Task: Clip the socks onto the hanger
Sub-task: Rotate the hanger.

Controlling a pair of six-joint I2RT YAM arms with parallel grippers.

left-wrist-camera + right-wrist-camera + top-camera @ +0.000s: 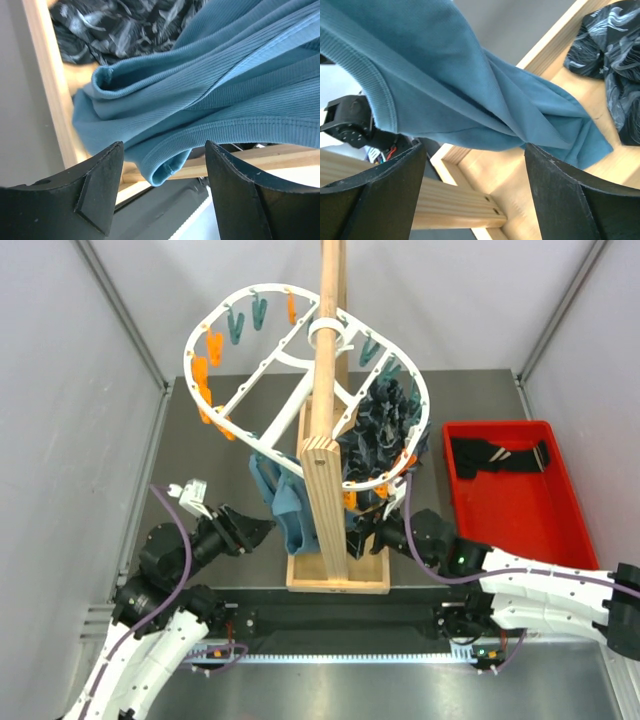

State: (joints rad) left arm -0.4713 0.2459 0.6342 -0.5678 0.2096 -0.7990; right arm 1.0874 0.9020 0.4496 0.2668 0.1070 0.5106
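Next, my right gripper moves away from the pole, then onto the blue cloth's stitched hem [386,112] and closes, because the hem hangs outside its open fingers.
The black socks [497,457] lie in a red bin at the right, away from both grippers. The white oval hanger [212,328], rimmed with orange and teal clothespins, hangs tilted on the wooden pole [327,360]. My left gripper [266,530] [162,145] stands open left of the pole's base. The folded hem of a blue-teal cloth [165,167] hangs between its fingers without touching them. My right gripper [366,536] [474,147] is open on the other side of the base, just under the same blue cloth [470,95].
The red bin [520,515] stands at the right. A dark patterned fabric bunch [385,425] [612,55] hangs from the hanger down into the wooden base tray [338,585]. The blue cloth [285,500] drapes beside the pole. Grey enclosure walls stand close on both sides.
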